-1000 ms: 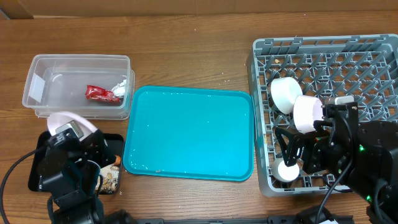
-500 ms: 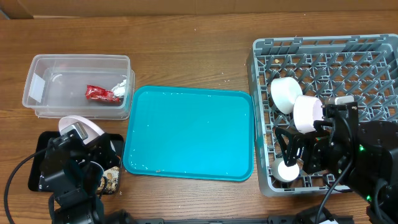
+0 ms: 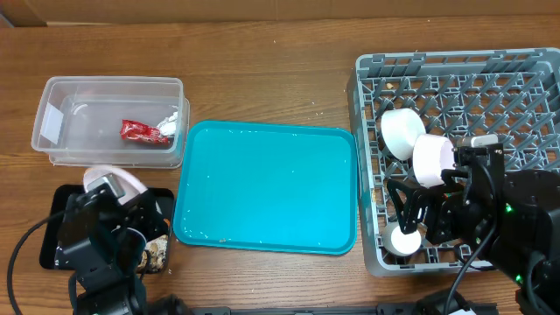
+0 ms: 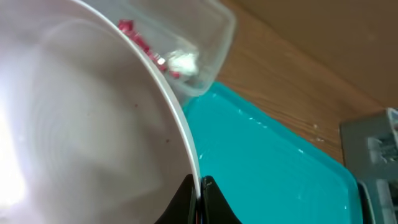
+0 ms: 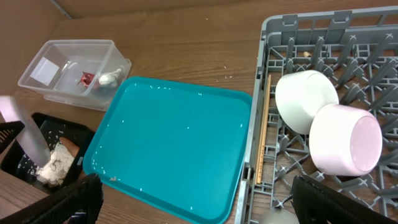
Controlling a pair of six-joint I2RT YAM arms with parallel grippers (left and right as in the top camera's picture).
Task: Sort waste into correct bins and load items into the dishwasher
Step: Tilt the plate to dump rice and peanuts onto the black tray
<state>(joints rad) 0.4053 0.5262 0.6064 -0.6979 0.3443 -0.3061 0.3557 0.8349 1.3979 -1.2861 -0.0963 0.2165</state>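
Observation:
I will carry the emptied plate up and outward next, to my left gripper's right in the overhead view, and release it in the rack's free far corner (image 3: 379,98).
My left gripper (image 4: 200,193) is shut on the rim of the white plate (image 4: 81,124), which is held tilted over the black tray (image 3: 54,234). Tan food scraps (image 3: 156,254) lie at the tray's right end. The clear tub (image 3: 105,122) holds the red wrapper (image 3: 140,131) and the paper ball (image 3: 171,122). Two white bowls (image 3: 402,131) (image 3: 433,159) lean in the grey dish rack (image 3: 490,87). Chopsticks (image 5: 263,134) lie along its left wall. My right gripper (image 5: 202,202) hangs open over the rack's left front, holding nothing.
The large teal tray (image 3: 267,188) lies between the bins and the rack, with only small crumbs on it. The tub stands just behind the black tray. The rack's right arm covers its front right part.
The left gripper has shifted the plate slightly to the right over the black tray. The right arm has not moved.

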